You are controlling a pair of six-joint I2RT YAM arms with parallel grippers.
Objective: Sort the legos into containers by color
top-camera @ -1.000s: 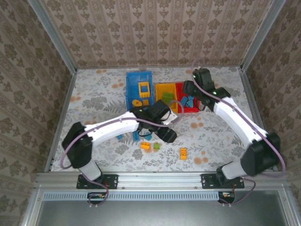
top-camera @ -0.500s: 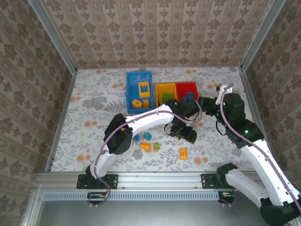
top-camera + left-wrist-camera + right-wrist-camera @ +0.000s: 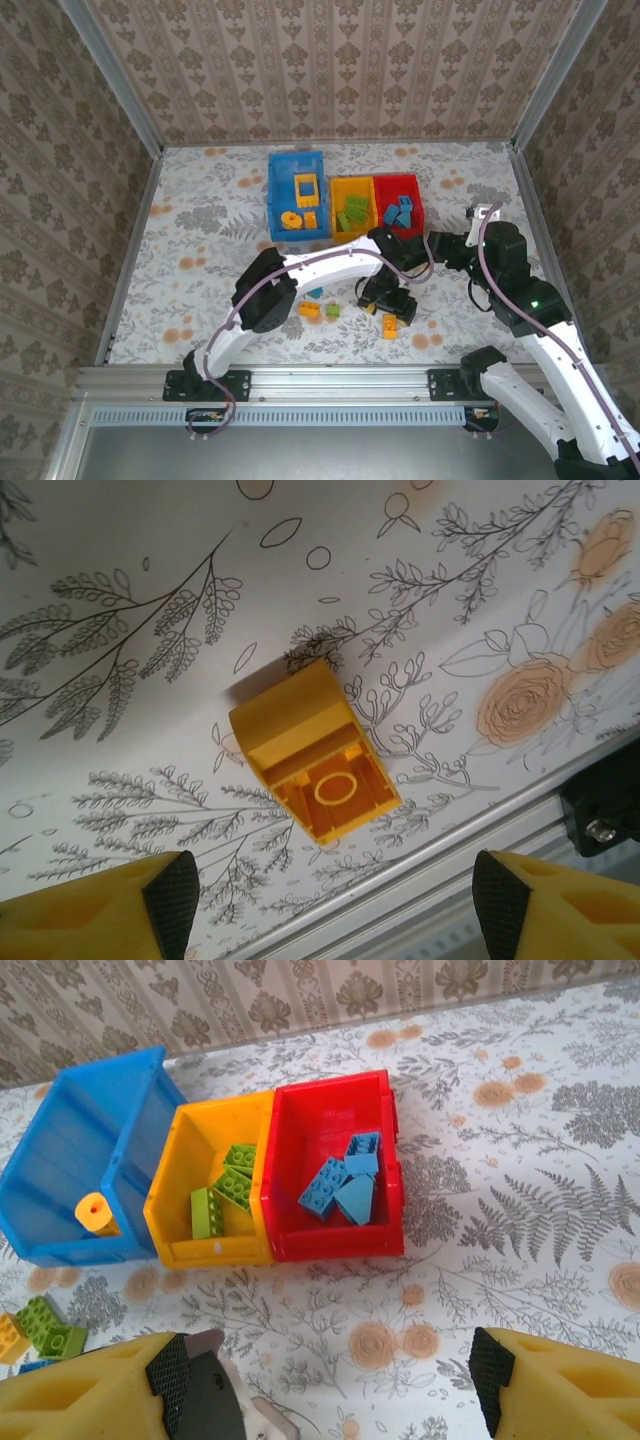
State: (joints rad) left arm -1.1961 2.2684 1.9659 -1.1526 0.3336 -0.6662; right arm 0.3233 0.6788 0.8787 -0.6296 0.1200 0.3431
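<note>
The orange lego (image 3: 390, 325) (image 3: 315, 750) is on the tabletop below the gap between my open fingers, so my left gripper should go straight down onto it next, with a finger on each side.
An orange lego (image 3: 315, 750) lies hollow side up on the flowered table, just ahead of my left gripper (image 3: 335, 900), which is open and holds nothing. From above, that gripper (image 3: 394, 305) hovers over the same orange lego (image 3: 390, 325). My right gripper (image 3: 330, 1380) is open and empty, hanging in front of the containers; from above it (image 3: 438, 247) is right of the red bin (image 3: 412, 190). Blue legos (image 3: 340, 1185) lie in the red bin (image 3: 335, 1240), green legos (image 3: 220, 1195) in the yellow bin (image 3: 210, 1250), and an orange piece (image 3: 93, 1210) in the blue bin (image 3: 60, 1150).
Loose orange (image 3: 308, 310), green (image 3: 332, 311) and blue (image 3: 314, 292) legos lie left of the left gripper. The left arm (image 3: 320, 268) reaches across the middle of the table. The metal rail (image 3: 450, 880) of the near table edge runs close under the left gripper.
The right gripper has drawn back from above the red bin to the right and opened wider. The left gripper has swung right and nearer, over the orange lego.
</note>
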